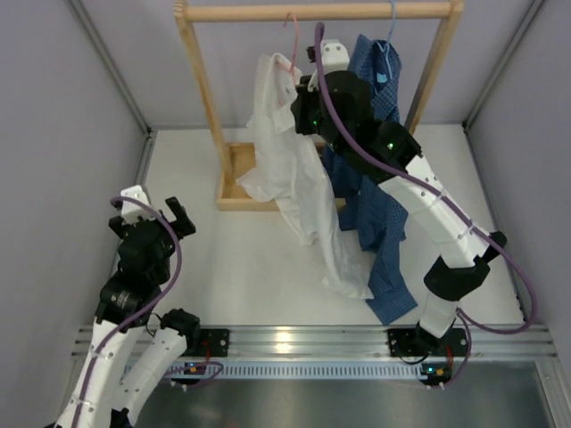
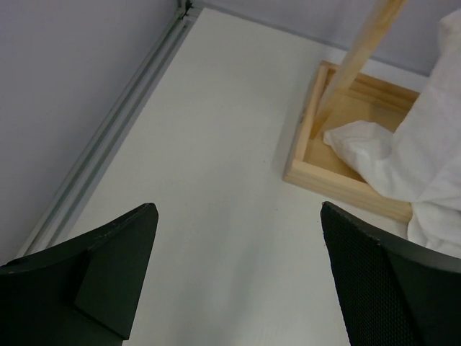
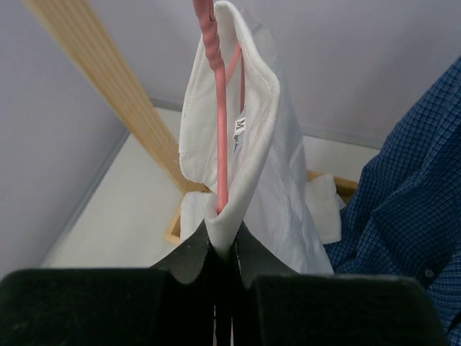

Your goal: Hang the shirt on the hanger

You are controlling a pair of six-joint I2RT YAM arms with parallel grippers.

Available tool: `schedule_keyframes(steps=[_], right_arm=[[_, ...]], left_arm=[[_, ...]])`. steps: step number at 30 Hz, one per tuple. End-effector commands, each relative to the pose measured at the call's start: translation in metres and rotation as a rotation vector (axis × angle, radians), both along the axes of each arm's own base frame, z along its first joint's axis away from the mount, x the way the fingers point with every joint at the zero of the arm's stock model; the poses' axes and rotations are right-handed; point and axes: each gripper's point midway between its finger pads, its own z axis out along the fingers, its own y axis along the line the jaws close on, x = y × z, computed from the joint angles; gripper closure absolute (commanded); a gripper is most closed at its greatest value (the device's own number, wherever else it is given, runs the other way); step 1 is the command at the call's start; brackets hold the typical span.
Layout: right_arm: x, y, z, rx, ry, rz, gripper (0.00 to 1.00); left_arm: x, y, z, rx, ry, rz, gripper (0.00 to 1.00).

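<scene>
My right gripper should carry the shirt's collar outward next, toward the hanger's pink hook at the bar (image 1: pixel 293 20), and let go of it, as the hanger's wire runs inside.
The white shirt (image 1: pixel 294 169) is on the pink hanger (image 1: pixel 291 40), held up by my right gripper with the hook not yet over the wooden rail, its hem trailing onto the table. In the right wrist view my right gripper (image 3: pixel 223 249) is shut on the shirt's collar (image 3: pixel 238 137), and the hanger's pink wire (image 3: pixel 220 122) runs down inside the collar fold to the jaws. From above, that gripper (image 1: pixel 303 94) sits high by the shirt's neck. My left gripper (image 1: pixel 159 212) stands open over the table at the left, holding nothing; its fingers (image 2: pixel 108 267) are wide apart above bare table.
A dark blue checked shirt (image 1: pixel 379 223) hangs on a light blue hanger (image 1: pixel 390 31) right behind the right arm. The wooden rack (image 1: pixel 321 12) stands on a tray-like base (image 1: pixel 234 183). Grey walls close in left and right.
</scene>
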Motion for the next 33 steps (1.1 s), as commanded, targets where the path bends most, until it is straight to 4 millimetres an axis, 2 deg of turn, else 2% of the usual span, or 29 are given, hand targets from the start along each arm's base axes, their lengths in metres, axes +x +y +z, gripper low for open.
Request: schedule_keyframes(steps=[1,3,10,14,25,33], right_arm=[[0.015,-0.019,0.026,0.096,-0.009,-0.048,1.0],[0.023,-0.016,0.028,0.088,-0.031,-0.047,1.0],[0.043,-0.021,0.044,0.098,-0.111,-0.105,1.0],[0.057,-0.021,0.043,0.098,-0.129,-0.126,1.0],[0.068,-0.017,0.052,0.109,-0.193,-0.153,1.0],[0.095,-0.005,0.03,0.055,-0.196,-0.183,1.0]], left_arm=[[0.017,0.004,-0.007,-0.041,0.014,-0.001,0.02],[0.018,0.014,-0.01,-0.058,0.024,0.04,0.02],[0.021,0.012,-0.016,-0.075,0.038,0.014,0.02],[0.023,0.009,-0.019,-0.075,0.049,-0.005,0.02],[0.024,0.003,-0.025,-0.081,0.067,-0.04,0.02],[0.025,0.002,-0.026,-0.08,0.071,-0.042,0.02]])
